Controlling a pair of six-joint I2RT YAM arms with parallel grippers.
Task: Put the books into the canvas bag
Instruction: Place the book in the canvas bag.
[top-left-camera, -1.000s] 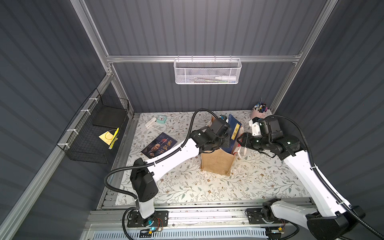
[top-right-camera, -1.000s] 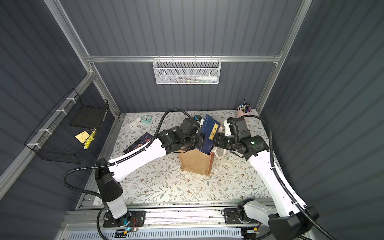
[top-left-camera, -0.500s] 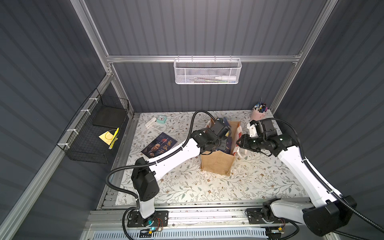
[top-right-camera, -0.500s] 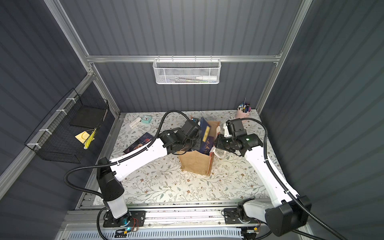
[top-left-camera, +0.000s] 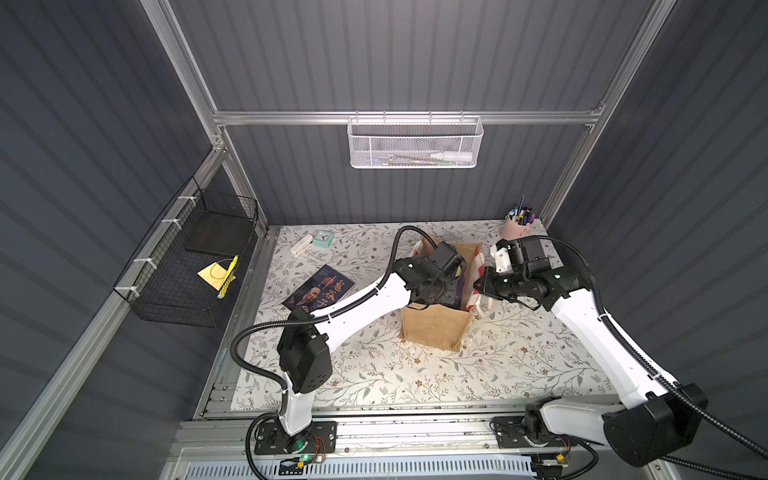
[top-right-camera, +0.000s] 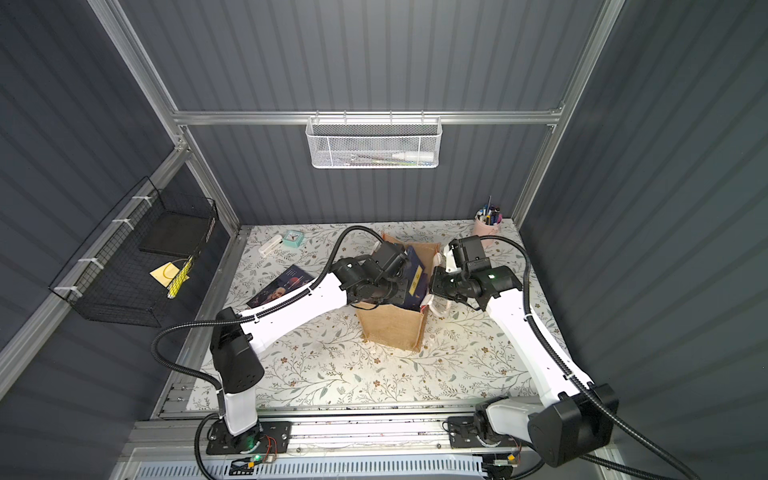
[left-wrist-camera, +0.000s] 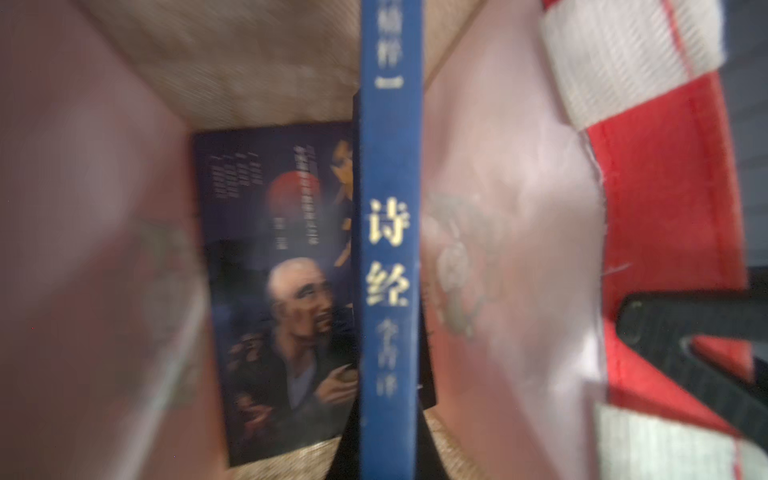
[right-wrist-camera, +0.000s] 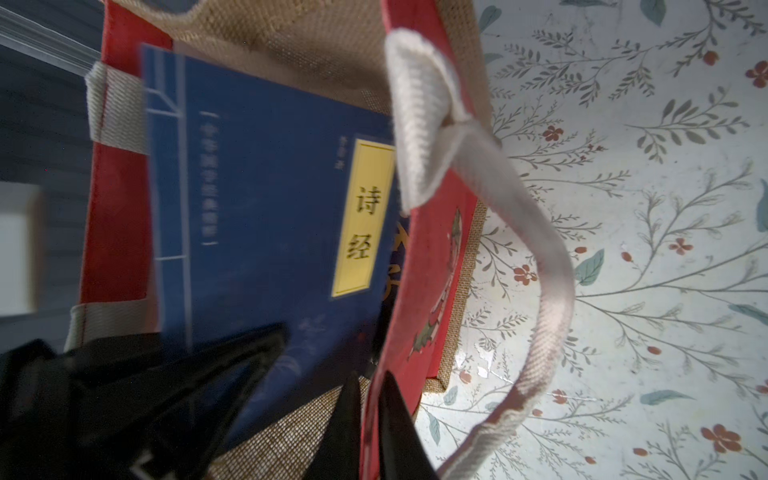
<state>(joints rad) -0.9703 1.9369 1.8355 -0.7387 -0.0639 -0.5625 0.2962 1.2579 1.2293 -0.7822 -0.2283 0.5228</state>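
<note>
My left gripper lowers the navy blue book between the bag's side panels and releases it next, since the bag's bottom with the portrait book (left-wrist-camera: 280, 296) lies below that gripper.
The canvas bag (top-left-camera: 435, 332) (top-right-camera: 390, 328) stands upright mid-table, tan burlap with red-striped side panels. My left gripper (left-wrist-camera: 388, 436) reaches into its mouth, shut on a navy blue book (top-right-camera: 415, 270) whose spine (left-wrist-camera: 388, 249) stands upright inside. A dark book with an old-man portrait (left-wrist-camera: 282, 291) lies on the bag's floor. My right gripper (right-wrist-camera: 370, 399) (top-left-camera: 478, 286) is shut on the bag's red side panel (right-wrist-camera: 419, 291), next to a white handle (right-wrist-camera: 536, 257). Another portrait book (top-left-camera: 320, 289) lies flat on the table to the bag's left.
A mint-green clock (top-left-camera: 323, 237) and a small white block (top-left-camera: 300, 245) sit at the back left. A pink pen cup (top-left-camera: 517, 226) stands at the back right. A black wire basket (top-left-camera: 187, 266) hangs on the left wall, a white mesh basket (top-left-camera: 413, 143) on the back wall.
My left arm has lowered the blue book from above the bag down into it. My right gripper has stayed at the bag's side panel, holding it.
</note>
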